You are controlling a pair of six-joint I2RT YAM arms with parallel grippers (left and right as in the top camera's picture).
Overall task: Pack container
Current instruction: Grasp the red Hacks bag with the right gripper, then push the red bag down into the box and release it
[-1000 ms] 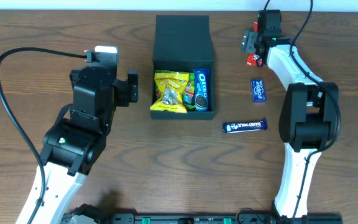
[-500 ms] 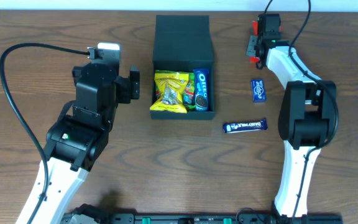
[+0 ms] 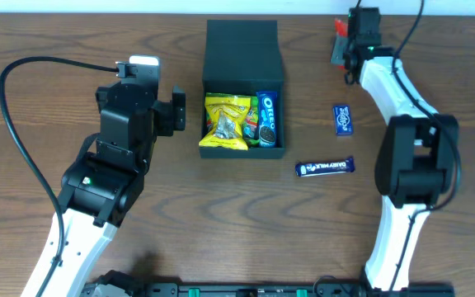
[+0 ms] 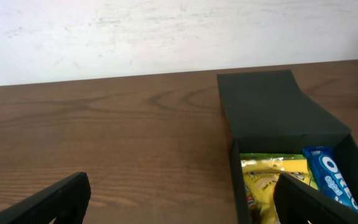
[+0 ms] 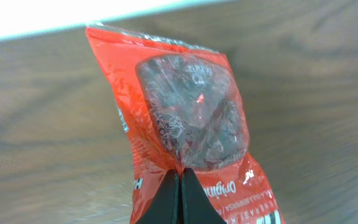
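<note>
I need to lift the red packet across and back to the container next with my right gripper, then lower it over the yellow packet (image 3: 228,121).
The container (image 3: 243,51), a dark box with its flap lid folded back, stands at the table's middle back. Inside lie a yellow packet (image 3: 226,121) and a blue Oreo pack (image 3: 268,117). My left gripper (image 3: 141,101) hovers just left of it, open with nothing between its fingers. In the left wrist view the container (image 4: 272,112) fills the right side, and the right finger (image 4: 316,202) overlaps its near corner. My right gripper (image 3: 342,40) is at the back right, shut on a red snack packet (image 3: 337,28). The right wrist view shows the red packet (image 5: 185,118) pinched at its seam and hanging above the wood.
A small blue packet (image 3: 345,120) and a blue Dairy Milk bar (image 3: 325,167) lie on the table right of the container. The white wall runs behind the table's far edge (image 4: 104,79). The left arm's black cable (image 3: 23,91) loops over the left side.
The right gripper shut on the red packet and moved with it toward the back right. The left arm shifted slightly early on, then held still.
</note>
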